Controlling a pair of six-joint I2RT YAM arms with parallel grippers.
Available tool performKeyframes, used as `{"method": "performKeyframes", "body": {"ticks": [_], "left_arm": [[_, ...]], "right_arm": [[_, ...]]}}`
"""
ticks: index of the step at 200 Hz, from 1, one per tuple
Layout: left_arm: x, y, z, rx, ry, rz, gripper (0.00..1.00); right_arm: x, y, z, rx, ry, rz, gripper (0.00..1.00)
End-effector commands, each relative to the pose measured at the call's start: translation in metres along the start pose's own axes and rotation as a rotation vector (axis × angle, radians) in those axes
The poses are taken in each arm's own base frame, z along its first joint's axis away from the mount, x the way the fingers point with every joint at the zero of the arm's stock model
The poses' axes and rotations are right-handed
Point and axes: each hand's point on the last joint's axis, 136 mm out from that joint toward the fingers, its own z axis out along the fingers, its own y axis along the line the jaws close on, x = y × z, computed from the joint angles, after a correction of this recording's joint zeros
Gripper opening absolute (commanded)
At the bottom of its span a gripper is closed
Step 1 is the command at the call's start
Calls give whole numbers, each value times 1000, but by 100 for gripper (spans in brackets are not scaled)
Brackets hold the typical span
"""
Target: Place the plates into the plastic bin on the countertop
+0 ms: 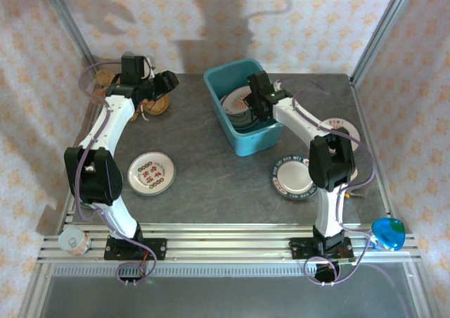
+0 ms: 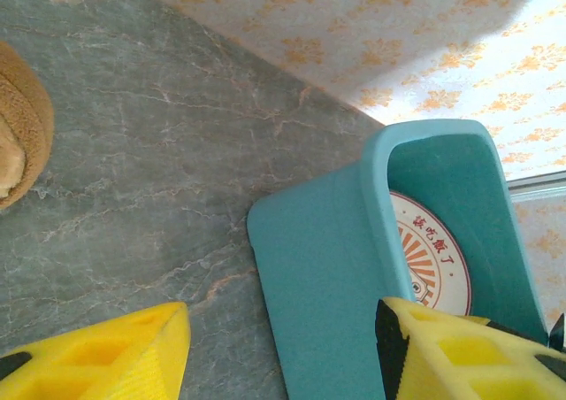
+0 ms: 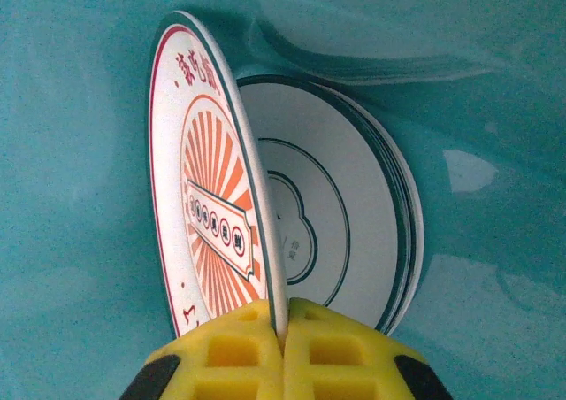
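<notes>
My right gripper will lower the sunburst plate deeper into the teal bin (image 1: 261, 142) next and then release the plate's rim, which it is still holding.
The teal plastic bin (image 1: 261, 142) stands at the back middle of the dark countertop (image 1: 204, 149). My right gripper (image 3: 285, 329) reaches down into the bin (image 3: 80, 108), shut on the rim of an orange sunburst plate (image 3: 199, 188) held on edge. Beneath it, several white plates (image 3: 354, 214) lie stacked on the bin floor. On the countertop lie a red-patterned plate (image 1: 151, 173), a dark-green-rimmed plate (image 1: 294, 176) and a third plate (image 1: 342, 131) partly behind the right arm. My left gripper (image 1: 166, 83) hovers open and empty left of the bin (image 2: 327, 267); both of its yellow fingers (image 2: 106, 351) show low.
Brown round objects (image 1: 156, 105) sit at the back left, under the left arm, one of them (image 2: 18, 134) at the left wrist view's edge. A small blue round object (image 1: 388, 233) rests on the aluminium rail (image 1: 225, 247) at the front right. Patterned walls close in the back and sides.
</notes>
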Motion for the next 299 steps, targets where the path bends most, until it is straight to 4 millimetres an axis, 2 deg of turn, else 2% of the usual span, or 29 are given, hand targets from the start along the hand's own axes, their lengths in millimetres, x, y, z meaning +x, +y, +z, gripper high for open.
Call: {"method": "performKeyframes", "body": {"ticks": [1,43,103,141,170,199,236,268,299], "left_arm": [[1,7,-10,-37,-18,13,58],[8,13,-15,-45,-29,4,58],[18,19,-29,-63,-54,6,58],[21,22,-38,-84,-74,23,58],[21,22,-36,-80,-68,21,58],[22,22,-37,-86,-58,31,58],[24,23,-41,-100,-50,42,58],[27,26,-42,-111,-45,43,58],[32,31,-40,-123,-30,34,58]], "right_arm": [[17,-11,16,41,47,45,0],[21,-12,16,119,77,-7,0],[30,-10,10,156,61,33,0],[30,2,8,139,48,56,0],[30,2,16,141,35,71,0],[46,-8,30,165,92,120,0],[63,-17,40,194,138,128,6],[66,-24,42,215,140,151,9],[65,-32,45,221,121,164,23]]}}
